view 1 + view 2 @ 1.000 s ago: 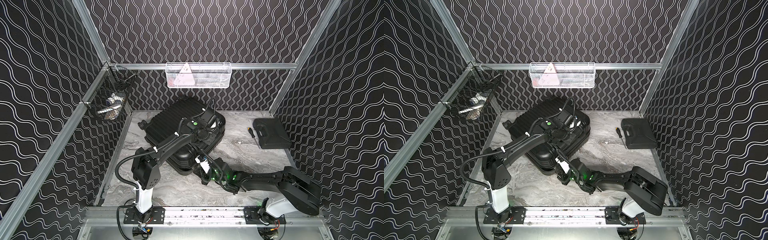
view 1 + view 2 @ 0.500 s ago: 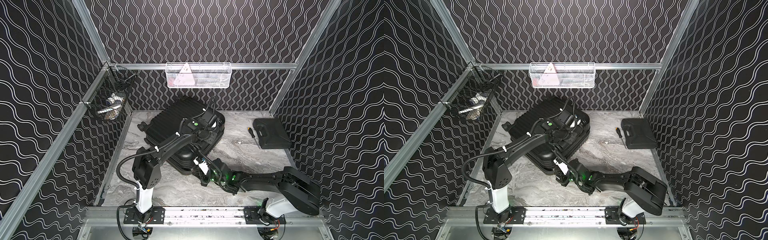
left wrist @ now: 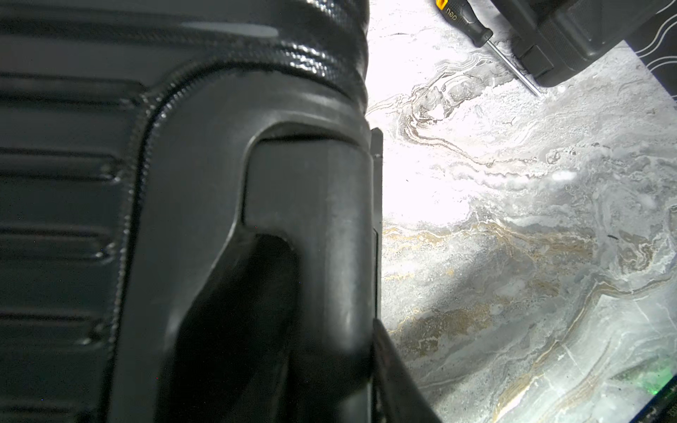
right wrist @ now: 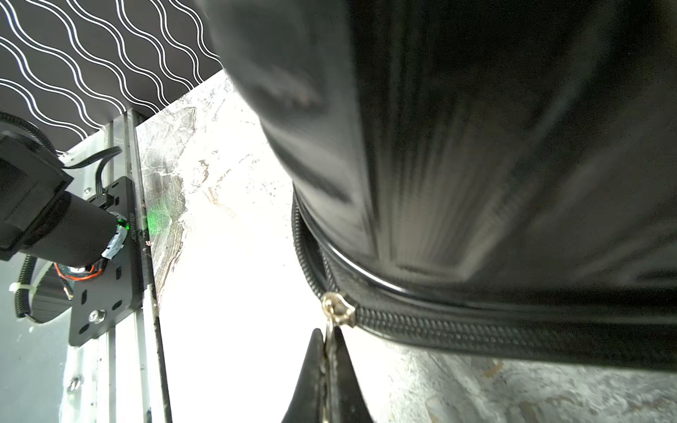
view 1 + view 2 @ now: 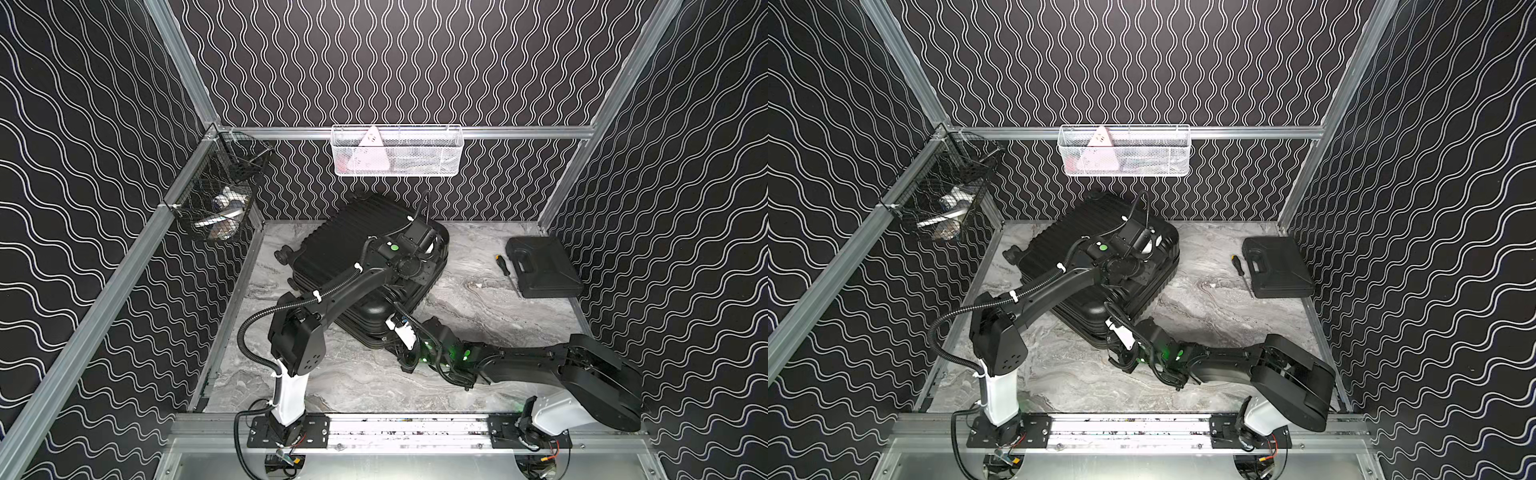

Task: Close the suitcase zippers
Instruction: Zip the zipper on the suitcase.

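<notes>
My left gripper stays nearly in place next, steadying the suitcase's handle (image 3: 311,219) before it opens to let go, because the zipper gapes beside the pull in my right gripper.
The black ribbed suitcase (image 5: 345,241) (image 5: 1067,237) lies flat at the back left of the marble table. My left gripper (image 5: 413,268) reaches over it and is shut on the suitcase's black handle (image 3: 311,219) at its far right edge. One finger (image 3: 394,370) shows beside the handle; the other is hidden. My right gripper (image 4: 327,335) (image 5: 386,338) is low at the suitcase's near corner, shut on the metal zipper pull (image 4: 337,308). On one side of the pull the zipper track (image 4: 476,329) is closed; round the corner on the other side (image 4: 304,249) it gapes.
A smooth black tool case (image 5: 542,266) lies at the right with a screwdriver (image 5: 503,264) beside it. A white wire basket (image 5: 397,151) hangs on the back wall and a black wire basket (image 5: 220,199) on the left rail.
Apart from a slight shift of both arms and a slight counterclockwise turn of the suitcase, nothing has visibly moved. Both grips are held as before.
</notes>
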`<state>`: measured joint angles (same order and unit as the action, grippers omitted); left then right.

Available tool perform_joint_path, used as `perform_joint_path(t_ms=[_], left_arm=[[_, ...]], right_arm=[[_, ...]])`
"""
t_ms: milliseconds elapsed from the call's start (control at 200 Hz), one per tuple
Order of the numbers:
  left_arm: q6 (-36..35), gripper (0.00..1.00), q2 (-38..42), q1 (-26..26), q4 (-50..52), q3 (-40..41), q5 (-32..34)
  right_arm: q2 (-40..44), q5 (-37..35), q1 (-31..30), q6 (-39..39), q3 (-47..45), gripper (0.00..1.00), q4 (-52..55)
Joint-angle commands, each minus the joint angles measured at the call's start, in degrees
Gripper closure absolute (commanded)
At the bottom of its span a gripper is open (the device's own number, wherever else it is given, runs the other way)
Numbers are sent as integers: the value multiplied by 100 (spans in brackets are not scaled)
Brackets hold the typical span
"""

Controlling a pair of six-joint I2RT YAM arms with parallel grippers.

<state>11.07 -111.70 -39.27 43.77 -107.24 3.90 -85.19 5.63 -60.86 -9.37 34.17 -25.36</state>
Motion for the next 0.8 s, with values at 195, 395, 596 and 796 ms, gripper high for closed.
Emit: perform_joint_path(t_ms=[195, 395, 596, 796], left_arm=[[731, 92, -46, 59, -1440, 18, 897], [887, 95, -52, 59, -1716, 98, 1012], [939, 96, -167, 59, -1749, -94, 1010], [1132, 98, -170, 59, -1943, -27, 1054]], right_arm=[[-99, 736, -265, 143, 304, 100, 85], [-62, 705, -415, 169, 429, 100, 120], [-92, 940, -531, 287, 484, 100, 155], [-178, 735, -585, 250, 607, 100, 218]])
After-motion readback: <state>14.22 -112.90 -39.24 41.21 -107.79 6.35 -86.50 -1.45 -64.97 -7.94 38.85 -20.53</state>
